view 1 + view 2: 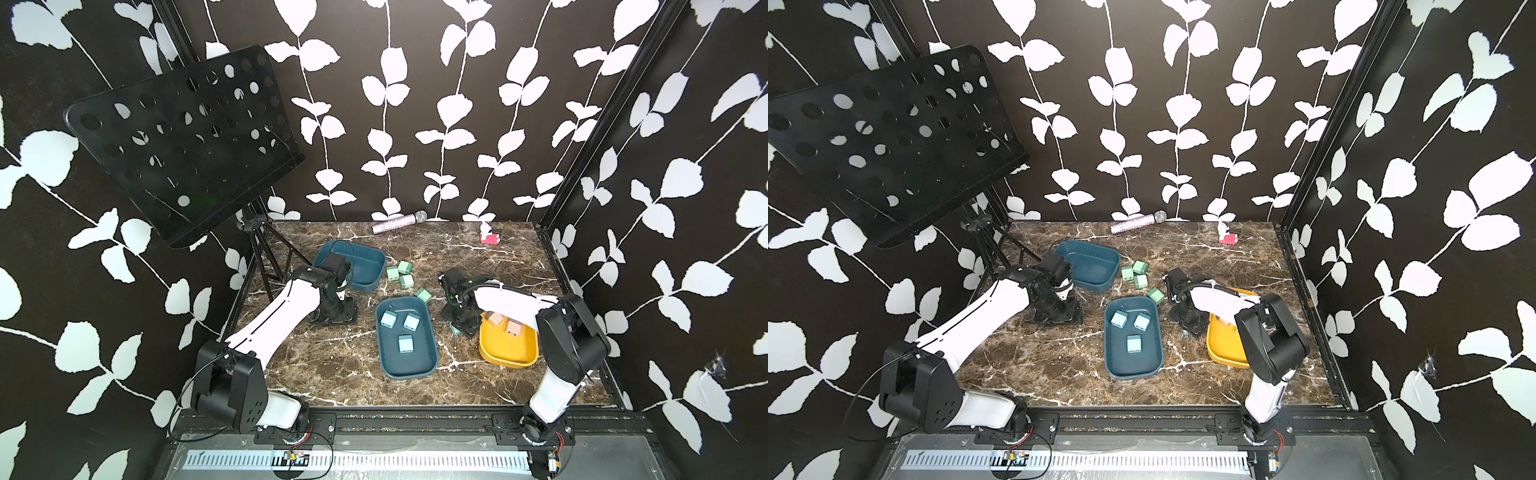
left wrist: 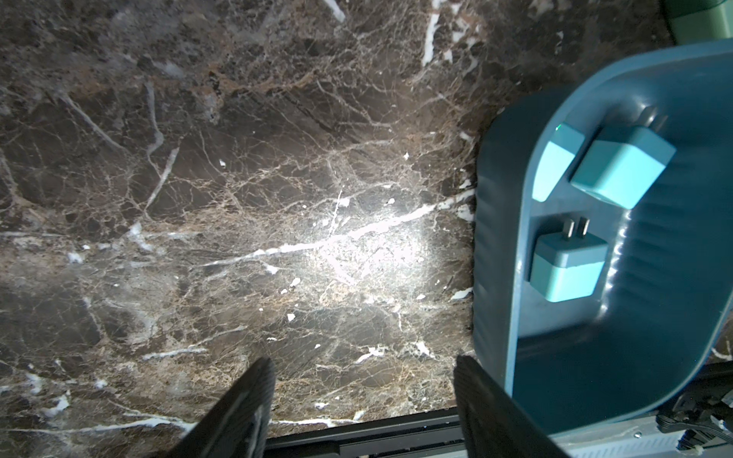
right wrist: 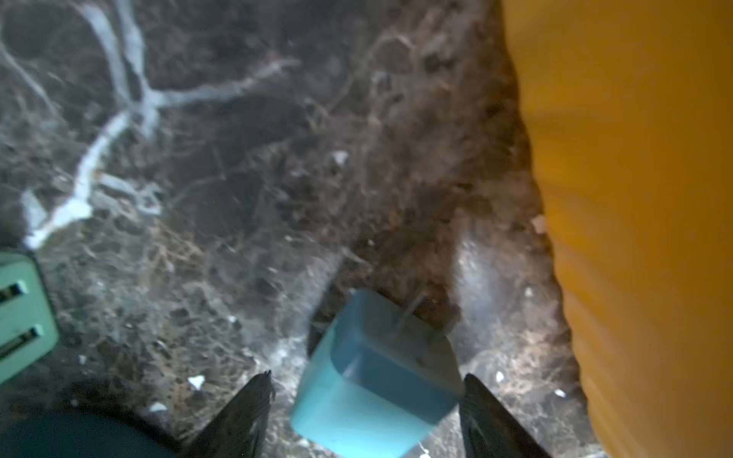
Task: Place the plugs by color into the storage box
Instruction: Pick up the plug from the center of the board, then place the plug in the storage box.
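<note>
The blue plug is not yet fully between my right gripper's two fingers, which are open beside the yellow box. I next need to move the gripper a little further outward, and only then close both fingers on the body of the blue plug (image 1: pixel 455 329) (image 3: pixel 377 381).
Three light blue plugs (image 1: pixel 405 344) lie in the middle teal storage box (image 1: pixel 415 365), which also shows in the left wrist view (image 2: pixel 595 376). My left gripper (image 1: pixel 334 313) (image 2: pixel 363 361) hangs open over bare marble beside that box. A fourth blue plug (image 3: pixel 377 376) (image 1: pixel 455 330) sits blurred between the fingers of my right gripper (image 1: pixel 461 322) (image 3: pixel 367 377), which is open, with a gap on one side. Two beige plugs (image 1: pixel 496 319) lie in the yellow box (image 1: pixel 507 353). Several green plugs (image 1: pixel 399 274) lie loose on the table.
A second teal box (image 1: pixel 365 257) stands at the back left with no plugs in it. A microphone (image 1: pixel 399 222) and a pink-red toy (image 1: pixel 489 237) lie by the back wall. A black music stand (image 1: pixel 183 141) overhangs the left corner on its tripod legs (image 1: pixel 266 257).
</note>
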{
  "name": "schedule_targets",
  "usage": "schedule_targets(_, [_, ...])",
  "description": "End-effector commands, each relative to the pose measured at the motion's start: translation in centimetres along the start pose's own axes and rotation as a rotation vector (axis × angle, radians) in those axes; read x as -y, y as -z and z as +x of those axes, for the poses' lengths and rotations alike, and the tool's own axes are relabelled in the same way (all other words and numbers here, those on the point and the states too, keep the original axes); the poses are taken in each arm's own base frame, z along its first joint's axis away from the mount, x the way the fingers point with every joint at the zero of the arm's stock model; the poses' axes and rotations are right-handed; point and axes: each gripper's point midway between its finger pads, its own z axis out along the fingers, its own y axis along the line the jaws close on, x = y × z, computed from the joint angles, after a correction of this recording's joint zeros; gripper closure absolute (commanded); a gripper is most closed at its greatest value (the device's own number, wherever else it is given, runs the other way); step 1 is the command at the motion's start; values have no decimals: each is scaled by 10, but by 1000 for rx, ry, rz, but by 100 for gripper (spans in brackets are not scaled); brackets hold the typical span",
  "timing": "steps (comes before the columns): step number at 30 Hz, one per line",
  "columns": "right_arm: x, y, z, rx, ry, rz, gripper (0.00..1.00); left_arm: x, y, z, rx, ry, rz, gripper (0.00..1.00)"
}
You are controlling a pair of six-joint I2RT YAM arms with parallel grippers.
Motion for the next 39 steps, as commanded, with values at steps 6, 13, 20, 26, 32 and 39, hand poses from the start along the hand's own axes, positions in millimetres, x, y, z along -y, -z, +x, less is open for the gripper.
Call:
schedule_targets(6, [-18, -10, -1, -75, 224, 61, 42, -2, -2, 8, -10, -2, 13, 27])
schedule_targets(13, [-8, -10, 8, -103, 352, 103, 62, 0, -3, 7, -12, 1, 21, 27])
schedule_targets(20, [-9, 5, 13, -99, 448, 88, 75, 2, -4, 5, -16, 3, 28, 27])
schedule_targets(26, [-48, 80, 18, 14, 525, -40, 75, 3, 1, -2, 4, 6, 24, 27])
schedule_targets(32, [-96, 113, 87, -22, 689, -129, 74, 6, 1, -10, 2, 2, 22, 27])
schedule_targets(39, [-133, 83, 147, -104, 764, -186, 74, 6, 7, -15, 16, 9, 19, 27])
